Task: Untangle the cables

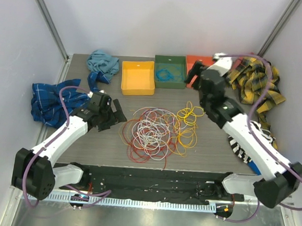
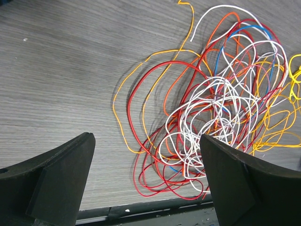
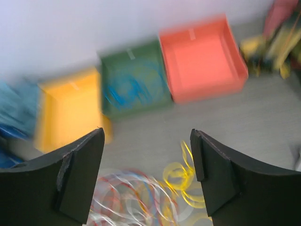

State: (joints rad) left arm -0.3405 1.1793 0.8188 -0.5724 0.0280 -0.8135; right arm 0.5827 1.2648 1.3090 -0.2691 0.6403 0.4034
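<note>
The far loops of the yellow cable coil (image 1: 190, 110) (image 3: 184, 168) lie on bare table beside the heap. My right gripper will next go down onto them with its fingers pointing down.
The cables (image 1: 157, 130) lie in a tangled heap of red, orange, yellow and white loops in the middle of the table, and show close up in the left wrist view (image 2: 221, 108) and blurred in the right wrist view (image 3: 155, 197). A coil of yellow cable (image 1: 190, 115) lies at the heap's right. My left gripper (image 1: 120, 114) is open and empty just left of the heap. My right gripper (image 1: 196, 74) is open and empty, raised behind the heap near the trays.
Orange tray (image 1: 137, 77), green tray (image 1: 170, 71) holding blue cable, and red tray (image 1: 194, 61) stand at the back. Blue cloths (image 1: 50, 100) lie at the left, a teal cloth (image 1: 103, 62) behind, a yellow plaid cloth (image 1: 258, 82) at the right.
</note>
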